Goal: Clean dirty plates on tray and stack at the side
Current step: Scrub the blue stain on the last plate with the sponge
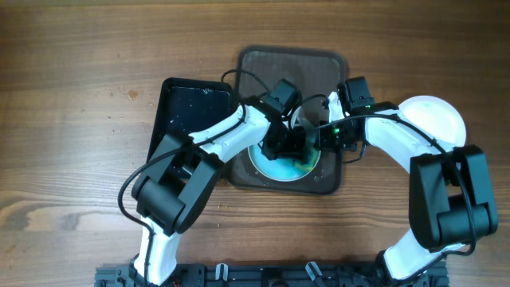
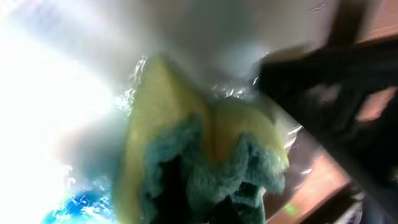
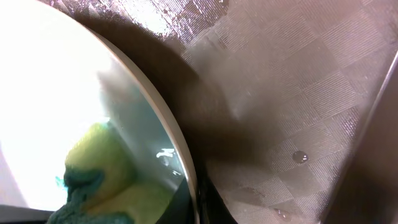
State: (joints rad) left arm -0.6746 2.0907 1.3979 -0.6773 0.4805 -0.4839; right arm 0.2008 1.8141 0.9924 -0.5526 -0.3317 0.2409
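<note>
The sponge will keep wiping in my left gripper, then go up, to the left in the overhead view and down, and be let go in the black tray (image 1: 183,119), whose bottom is clear.
A white plate with blue smears (image 1: 280,166) lies on the brown tray (image 1: 263,62). My left gripper (image 1: 292,143) is shut on a yellow and green sponge (image 2: 199,155) and presses it onto the plate's wet surface (image 2: 68,112). My right gripper (image 1: 325,137) is shut on the plate's right rim (image 3: 180,155); its fingers pinch the edge at the bottom of the right wrist view. The sponge also shows there (image 3: 99,168), lying on the plate.
A black tray (image 1: 191,112) lies left of the brown tray. A clean white plate (image 1: 437,118) rests on the table at the right. The wet brown tray surface (image 3: 286,93) fills the right wrist view beside the plate.
</note>
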